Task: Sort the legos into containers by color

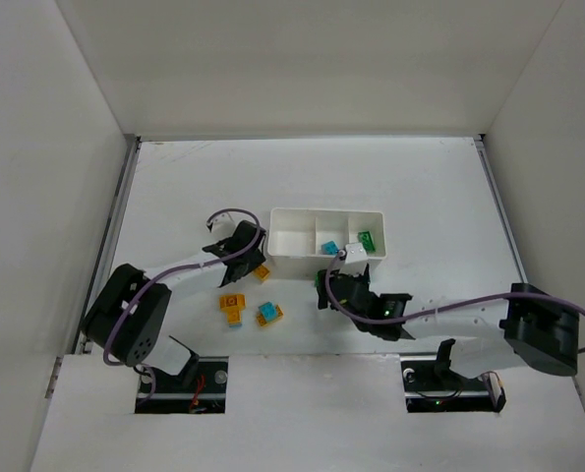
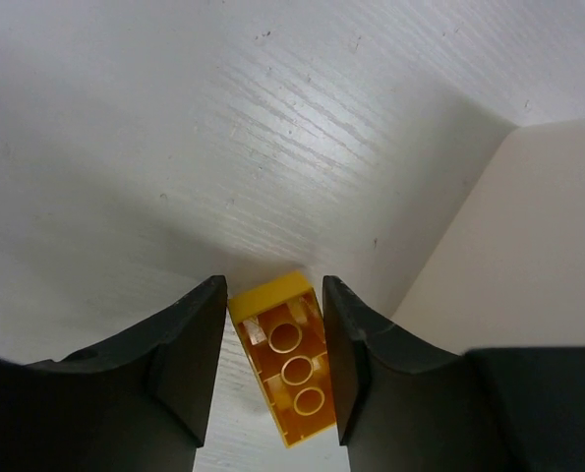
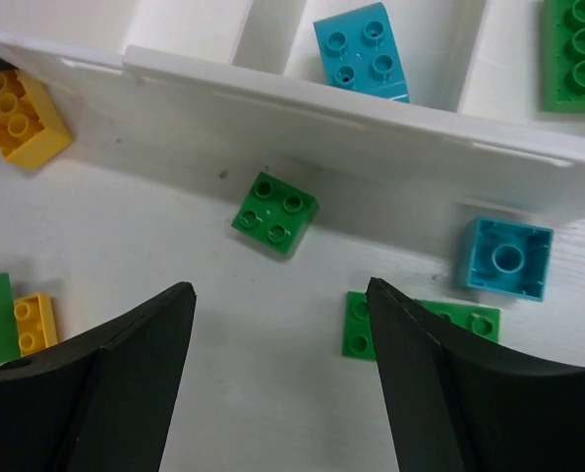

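The other sections hold cyan and green. My left gripper will next go up above the tray's side and outward over the tray's empty section (image 1: 293, 234) to release the yellow lego.
The white tray (image 1: 283, 258) has three compartments: a cyan lego (image 3: 363, 51) lies in the middle one and a green lego (image 3: 574, 54) in the right one. My left gripper (image 2: 274, 295) is shut on a yellow lego (image 2: 287, 359) that lies underside up on the table beside the tray's front left corner. My right gripper (image 3: 280, 285) hangs open over the table in front of the tray wall (image 3: 371, 128). Just beyond its tips sits a green square lego (image 3: 275, 212). A flat green lego (image 3: 361, 324) is partly under its right finger (image 3: 420, 364).
A cyan lego (image 3: 508, 259) lies underside up against the tray front, on the right. An orange lego (image 1: 233, 307) and a cyan-and-yellow pair (image 1: 269, 315) sit on the table between the arms. White walls enclose the table on three sides.
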{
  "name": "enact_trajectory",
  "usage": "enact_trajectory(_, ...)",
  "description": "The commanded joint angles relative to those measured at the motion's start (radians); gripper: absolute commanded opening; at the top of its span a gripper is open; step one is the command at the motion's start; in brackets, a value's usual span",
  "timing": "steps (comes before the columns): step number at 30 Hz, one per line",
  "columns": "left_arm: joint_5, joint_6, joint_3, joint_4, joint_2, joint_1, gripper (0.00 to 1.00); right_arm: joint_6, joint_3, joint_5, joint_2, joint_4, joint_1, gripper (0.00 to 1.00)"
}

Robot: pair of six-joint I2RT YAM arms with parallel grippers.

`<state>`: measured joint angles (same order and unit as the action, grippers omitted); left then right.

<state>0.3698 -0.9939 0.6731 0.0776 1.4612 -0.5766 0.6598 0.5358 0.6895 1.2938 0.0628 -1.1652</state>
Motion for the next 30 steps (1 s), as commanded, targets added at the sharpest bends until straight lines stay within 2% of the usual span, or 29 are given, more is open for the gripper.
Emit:
enact_trajectory(1, -0.031, -0.011, -0.049, 0.008, -0.002, 0.004, 0.35, 0.07, 0.07, 0.065, 0.061, 0.06, 0.005, 0.76)
enact_trajectory(4, -0.039, 0.003, -0.069, 0.001, -0.031, 0.014, 0.24, 0.087, 0.089, 0.073, 0.119, 0.08, 0.005, 0.75)
enact_trajectory(7, -0.039, 0.024, -0.084, 0.01, -0.091, 0.03, 0.18, 0.092, 0.113, 0.084, 0.188, 0.092, 0.023, 0.74)
enact_trajectory(19, -0.012, 0.087, -0.075, 0.157, -0.41, 0.018, 0.12, 0.116, 0.193, 0.113, 0.364, 0.132, 0.057, 0.64)
enact_trajectory(24, 0.007, 0.11, -0.015, 0.205, -0.509, 0.002, 0.12, 0.126, 0.205, 0.111, 0.404, 0.135, 0.058, 0.51)
enact_trajectory(30, 0.03, 0.152, 0.097, 0.189, -0.5, -0.027, 0.12, 0.133, 0.19, 0.104, 0.397, 0.135, 0.062, 0.33)
